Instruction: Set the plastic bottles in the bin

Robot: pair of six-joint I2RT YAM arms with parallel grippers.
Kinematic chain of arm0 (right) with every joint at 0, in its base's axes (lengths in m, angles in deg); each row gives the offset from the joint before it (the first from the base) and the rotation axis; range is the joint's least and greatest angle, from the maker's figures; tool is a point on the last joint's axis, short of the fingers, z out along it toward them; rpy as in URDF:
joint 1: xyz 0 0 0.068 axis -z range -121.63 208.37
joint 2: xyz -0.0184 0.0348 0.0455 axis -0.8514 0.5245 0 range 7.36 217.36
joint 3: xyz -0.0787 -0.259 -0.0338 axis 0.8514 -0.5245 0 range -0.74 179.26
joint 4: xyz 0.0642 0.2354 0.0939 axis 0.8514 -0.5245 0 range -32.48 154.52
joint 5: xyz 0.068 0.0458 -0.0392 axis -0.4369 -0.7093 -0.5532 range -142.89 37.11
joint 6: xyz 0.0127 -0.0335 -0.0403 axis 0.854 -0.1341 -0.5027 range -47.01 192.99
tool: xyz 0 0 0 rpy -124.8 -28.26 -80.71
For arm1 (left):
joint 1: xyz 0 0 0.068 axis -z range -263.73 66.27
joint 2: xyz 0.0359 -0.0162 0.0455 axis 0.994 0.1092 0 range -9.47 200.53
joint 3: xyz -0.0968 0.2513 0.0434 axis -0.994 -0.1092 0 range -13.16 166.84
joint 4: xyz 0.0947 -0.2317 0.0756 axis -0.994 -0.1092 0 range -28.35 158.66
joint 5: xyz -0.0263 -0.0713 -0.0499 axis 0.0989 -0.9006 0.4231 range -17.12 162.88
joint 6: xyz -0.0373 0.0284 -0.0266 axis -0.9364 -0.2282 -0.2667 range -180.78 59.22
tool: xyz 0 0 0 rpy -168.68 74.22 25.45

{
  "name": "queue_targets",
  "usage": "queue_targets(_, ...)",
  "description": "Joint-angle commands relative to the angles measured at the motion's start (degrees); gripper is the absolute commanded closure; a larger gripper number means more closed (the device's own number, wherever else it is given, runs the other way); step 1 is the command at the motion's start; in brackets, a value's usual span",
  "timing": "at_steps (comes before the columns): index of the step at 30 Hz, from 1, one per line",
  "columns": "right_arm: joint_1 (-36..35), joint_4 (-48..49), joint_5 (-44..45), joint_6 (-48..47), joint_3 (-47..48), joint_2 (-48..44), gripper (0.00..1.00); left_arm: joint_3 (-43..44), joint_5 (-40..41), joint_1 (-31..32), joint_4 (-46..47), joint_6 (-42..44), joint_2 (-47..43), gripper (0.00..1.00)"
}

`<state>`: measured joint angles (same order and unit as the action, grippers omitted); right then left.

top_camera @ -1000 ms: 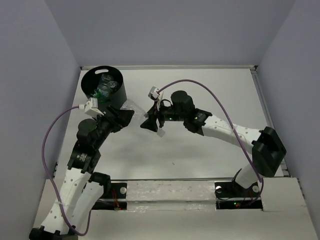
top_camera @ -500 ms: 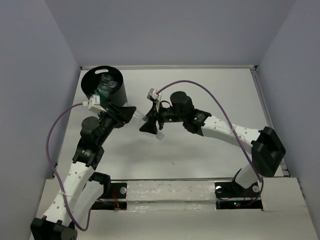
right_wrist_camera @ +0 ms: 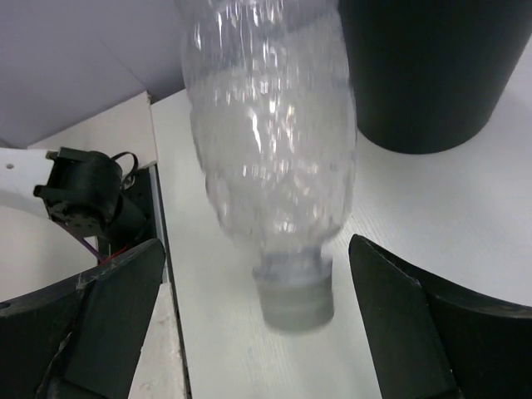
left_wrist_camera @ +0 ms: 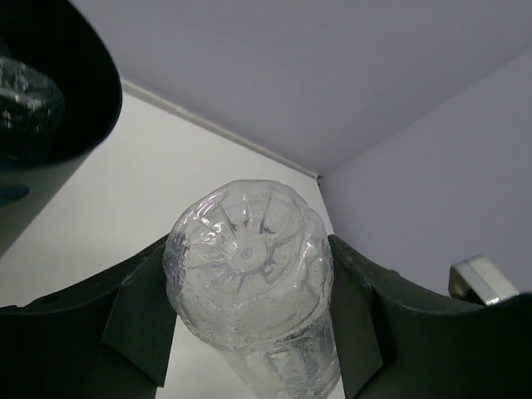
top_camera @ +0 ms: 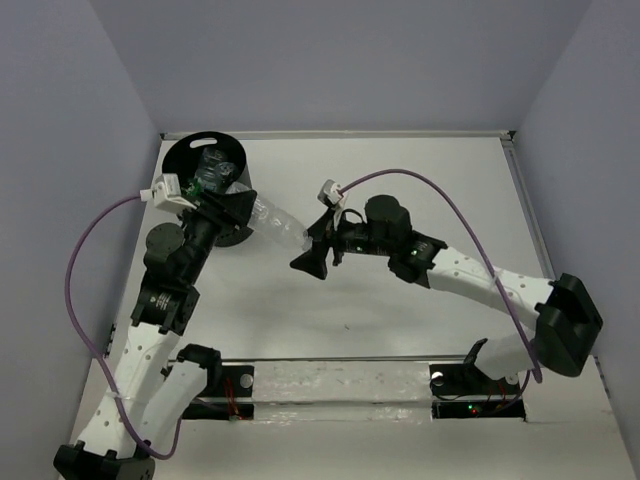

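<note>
Next, my left gripper rises above the bin's rim, swings the clear bottle (top_camera: pixel 285 228) over the bin's opening and lowers to release it. The bottle hangs outside the bin's side.
A plain clear bottle (top_camera: pixel 285 228) hangs above the table, held at its base end by my left gripper (top_camera: pixel 252 218), which is shut on it. In the left wrist view the bottle's ribbed base (left_wrist_camera: pixel 248 274) fills the gap between the two fingers (left_wrist_camera: pixel 137 320). Its cap (right_wrist_camera: pixel 293 295) points toward my right gripper (top_camera: pixel 313 247), which stands open, its fingers (right_wrist_camera: pixel 108 316) wide of the neck and touching nothing. The black bin (top_camera: pixel 205 178) stands at the back left, just behind the left gripper. Inside it lie a green bottle (top_camera: pixel 205 186) and clear ones.
The bin's dark wall (right_wrist_camera: pixel 424 75) rises close behind the held bottle, and its rim (left_wrist_camera: pixel 58 83) shows at the upper left of the left wrist view. A black arm joint (right_wrist_camera: pixel 83 195) shows at the table's edge. Grey walls enclose the table.
My left gripper shut on the clear bottle and lifted it toward the bin. My right gripper opened, let go of the cap end and drew back to the right.
</note>
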<state>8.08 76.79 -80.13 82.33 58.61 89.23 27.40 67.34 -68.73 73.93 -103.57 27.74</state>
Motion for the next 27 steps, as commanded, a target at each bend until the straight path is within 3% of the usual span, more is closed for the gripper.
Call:
queue_targets(1,-0.3,4.9,8.8,2.1,-5.4,-10.4,0.03,10.4,9.7,-0.1,-0.2,5.7,2.4,0.63)
queue_targets(6,-0.3,6.6,17.9,4.3,-14.4,-22.2,0.0,21.8,21.5,-0.7,-2.6,10.9,9.3,0.63)
queue_targets(15,-0.3,8.9,20.1,5.0,-19.7,-23.9,0.01,37.2,40.9,-5.8,-5.2,21.6,19.9,0.63)
queue_targets(22,-0.3,10.6,20.0,6.4,-21.0,-23.6,0.02,37.7,53.5,-6.0,-4.7,32.6,21.8,0.62)
queue_targets(27,-0.3,12.1,20.2,6.7,-22.2,-24.4,0.02,32.2,55.6,-6.0,-2.0,37.4,23.3,0.6)
